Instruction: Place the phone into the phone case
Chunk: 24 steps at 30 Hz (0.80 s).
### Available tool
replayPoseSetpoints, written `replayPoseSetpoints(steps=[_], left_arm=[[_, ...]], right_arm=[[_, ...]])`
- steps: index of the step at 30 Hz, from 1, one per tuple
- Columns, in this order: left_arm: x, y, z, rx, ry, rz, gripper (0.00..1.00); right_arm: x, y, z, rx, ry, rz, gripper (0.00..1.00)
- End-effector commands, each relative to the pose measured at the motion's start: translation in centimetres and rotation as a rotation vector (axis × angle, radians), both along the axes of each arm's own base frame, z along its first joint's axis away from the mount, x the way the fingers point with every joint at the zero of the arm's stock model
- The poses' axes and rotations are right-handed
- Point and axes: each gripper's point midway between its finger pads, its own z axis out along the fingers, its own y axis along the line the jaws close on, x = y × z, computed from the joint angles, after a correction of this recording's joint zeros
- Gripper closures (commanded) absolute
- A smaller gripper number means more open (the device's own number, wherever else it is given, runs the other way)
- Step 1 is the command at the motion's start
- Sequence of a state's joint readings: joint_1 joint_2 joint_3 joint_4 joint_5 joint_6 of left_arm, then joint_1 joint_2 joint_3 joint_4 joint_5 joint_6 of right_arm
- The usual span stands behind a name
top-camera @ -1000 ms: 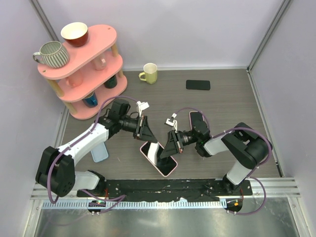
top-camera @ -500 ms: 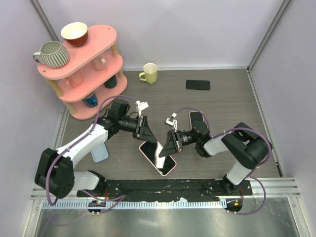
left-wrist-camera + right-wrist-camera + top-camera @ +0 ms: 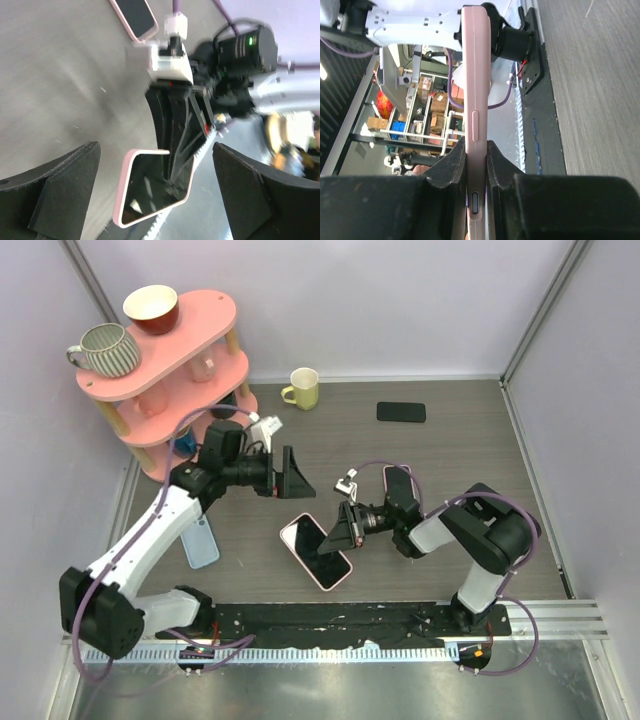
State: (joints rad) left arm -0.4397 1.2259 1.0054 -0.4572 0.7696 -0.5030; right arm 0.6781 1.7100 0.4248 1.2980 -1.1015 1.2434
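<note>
Next, my right gripper will tilt and go down and outward to bare table [image 3: 357, 496] beside the second pink-rimmed phone, because the held phone already sits inside its pink case.
The phone [image 3: 316, 551], dark screen up, sits inside the pink phone case [image 3: 124, 186], whose rim shows all round the glass. My right gripper [image 3: 347, 528] is shut on the cased phone's right edge. In the right wrist view the pink edge [image 3: 472, 90] runs upright between the two fingers [image 3: 451, 165]. My left gripper [image 3: 291, 472] hangs open, up and left of the phone and apart from it. In the left wrist view its fingers [image 3: 65, 185] stand wide on either side of the phone with nothing between them.
A second pink-rimmed phone [image 3: 398, 480] lies by the right arm. A black phone [image 3: 401, 412] lies at the back right, and a blue case [image 3: 201, 542] under the left arm. A pink shelf [image 3: 190, 455] with cups and a yellow-green mug [image 3: 302, 388] stand at the back left.
My left gripper has opened, let go of the cased phone and pulled back up and to the left. The phone has swung slightly left, still held by the right gripper.
</note>
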Motion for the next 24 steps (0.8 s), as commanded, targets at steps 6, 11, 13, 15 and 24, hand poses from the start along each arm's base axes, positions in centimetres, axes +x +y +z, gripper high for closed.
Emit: replayPoseSetpoints(steps=[6, 11, 13, 15, 24], left_arm=[[5.5, 10.6, 4.8, 0.274, -0.449, 0.621, 0.00], [4.6, 13.6, 2.1, 0.389, -0.486, 0.687, 0.00], [4.2, 13.6, 1.4, 0.414, -0.459, 0.665, 0.00], [3.8, 13.6, 0.3, 0.431, -0.429, 0.651, 0.00], [3.2, 13.3, 0.6, 0.401, -0.439, 0.636, 0.00]], right_arm=[[7.4, 2.8, -0.4, -0.090, -0.267, -0.236, 0.99], [13.8, -0.4, -5.6, -0.604, -0.358, -0.456, 0.99], [15.7, -1.7, -5.7, -0.664, -0.321, -0.521, 0.99], [17.1, -2.3, -5.4, -0.673, -0.302, -0.562, 0.99], [20.1, -6.4, -10.9, -0.844, -0.123, -0.619, 0.99]])
